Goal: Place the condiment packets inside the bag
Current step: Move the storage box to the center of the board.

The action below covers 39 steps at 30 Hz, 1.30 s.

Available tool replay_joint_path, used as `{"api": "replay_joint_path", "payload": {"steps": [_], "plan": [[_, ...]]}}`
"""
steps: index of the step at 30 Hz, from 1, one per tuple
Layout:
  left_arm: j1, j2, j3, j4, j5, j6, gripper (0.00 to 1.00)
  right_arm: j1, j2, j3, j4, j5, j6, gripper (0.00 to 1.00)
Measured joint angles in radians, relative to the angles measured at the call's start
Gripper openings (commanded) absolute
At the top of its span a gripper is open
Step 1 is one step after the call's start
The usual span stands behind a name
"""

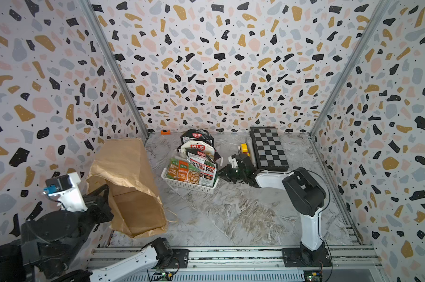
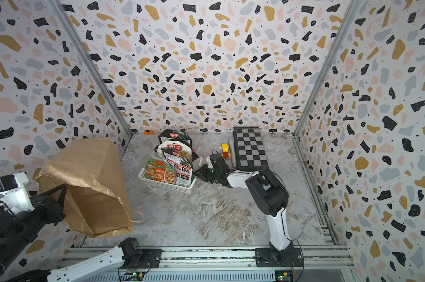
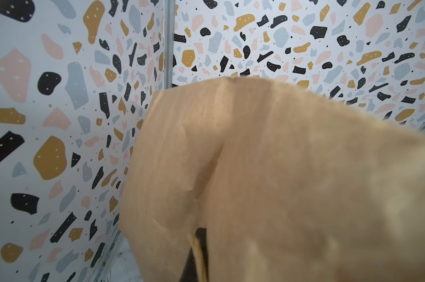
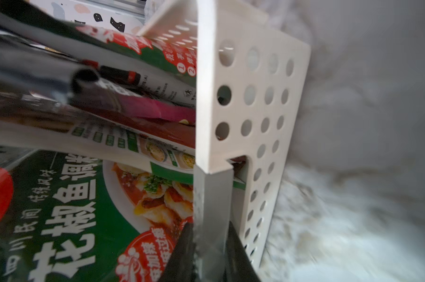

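Observation:
I need to drag the basket (image 1: 189, 186) in my right gripper back to the open tabletop before the chessboard next and let go of the basket's rim, so the bag has room on the left half of the table.
The condiment packets (image 1: 194, 166) (image 2: 172, 166) stand packed in a white perforated basket (image 1: 189, 186) (image 2: 167, 186) mid-table; green, red and black pouches (image 4: 84, 195) fill the right wrist view. My right gripper (image 1: 222, 172) (image 2: 199, 174) (image 4: 212, 234) is shut on the basket's right rim (image 4: 214, 122), one finger inside against a green packet, one outside. The tan bag (image 1: 131, 185) (image 2: 91, 185) (image 3: 280, 171) leans at the left wall, creased. My left gripper (image 1: 101, 193) (image 2: 60, 193) (image 3: 200, 234) is shut on the paper edge at its mouth, largely hidden by paper.
A folded chessboard (image 1: 269, 149) lies at the back right, with a yellow toy (image 1: 244, 148) beside it. A small orange object (image 1: 165, 132) sits by the back wall. Patterned walls close three sides and a metal rail (image 1: 231, 256) runs along the front.

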State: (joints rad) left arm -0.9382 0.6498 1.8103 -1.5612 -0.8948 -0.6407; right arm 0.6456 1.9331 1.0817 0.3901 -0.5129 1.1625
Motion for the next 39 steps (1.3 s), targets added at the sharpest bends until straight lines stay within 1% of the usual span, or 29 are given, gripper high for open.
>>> {"api": "replay_joint_path", "payload": {"steps": [3, 6, 10, 13, 15, 19, 25, 28, 29, 30, 32, 33, 35, 39], "plan": [[0.000, 0.021, -0.001, 0.026, 0.022, 0.018, 0.00, -0.055, -0.166, -0.186, -0.033, -0.016, -0.041, 0.02], [0.000, 0.030, -0.011, 0.049, 0.046, 0.029, 0.00, -0.120, -0.328, -0.312, -0.145, -0.032, -0.103, 0.05], [0.000, 0.050, -0.031, 0.078, 0.083, 0.035, 0.00, -0.209, -0.510, -0.398, -0.325, -0.045, -0.192, 0.06], [0.000, 0.068, -0.068, 0.113, 0.114, 0.036, 0.00, -0.284, -0.616, -0.432, -0.449, -0.061, -0.257, 0.07], [0.000, 0.077, -0.108, 0.142, 0.138, 0.035, 0.00, -0.342, -0.659, -0.444, -0.513, -0.084, -0.297, 0.08], [0.000, 0.114, -0.172, 0.185, 0.207, 0.035, 0.00, -0.494, -0.732, -0.476, -0.632, -0.127, -0.381, 0.10], [0.000, 0.248, -0.178, 0.233, 0.294, 0.042, 0.00, -0.675, -0.830, -0.509, -0.784, -0.141, -0.485, 0.12], [0.000, 0.338, -0.177, 0.247, 0.332, 0.058, 0.00, -0.727, -0.863, -0.509, -0.827, -0.126, -0.526, 0.16], [0.001, 0.362, -0.174, 0.247, 0.341, 0.065, 0.00, -0.736, -0.863, -0.509, -0.834, -0.121, -0.535, 0.18], [0.004, 0.389, -0.170, 0.246, 0.354, 0.074, 0.00, -0.743, -0.861, -0.509, -0.840, -0.113, -0.542, 0.24], [0.031, 0.446, -0.157, 0.248, 0.391, 0.091, 0.00, -0.748, -0.851, -0.506, -0.850, -0.089, -0.554, 0.36], [0.062, 0.473, -0.152, 0.253, 0.425, 0.103, 0.00, -0.750, -0.845, -0.502, -0.853, -0.078, -0.561, 0.40], [0.155, 0.509, -0.149, 0.259, 0.503, 0.118, 0.00, -0.755, -0.842, -0.480, -0.854, -0.066, -0.576, 0.49], [0.380, 0.527, -0.170, 0.283, 0.705, 0.133, 0.00, -0.758, -0.888, -0.416, -0.858, -0.020, -0.600, 0.60]]}}
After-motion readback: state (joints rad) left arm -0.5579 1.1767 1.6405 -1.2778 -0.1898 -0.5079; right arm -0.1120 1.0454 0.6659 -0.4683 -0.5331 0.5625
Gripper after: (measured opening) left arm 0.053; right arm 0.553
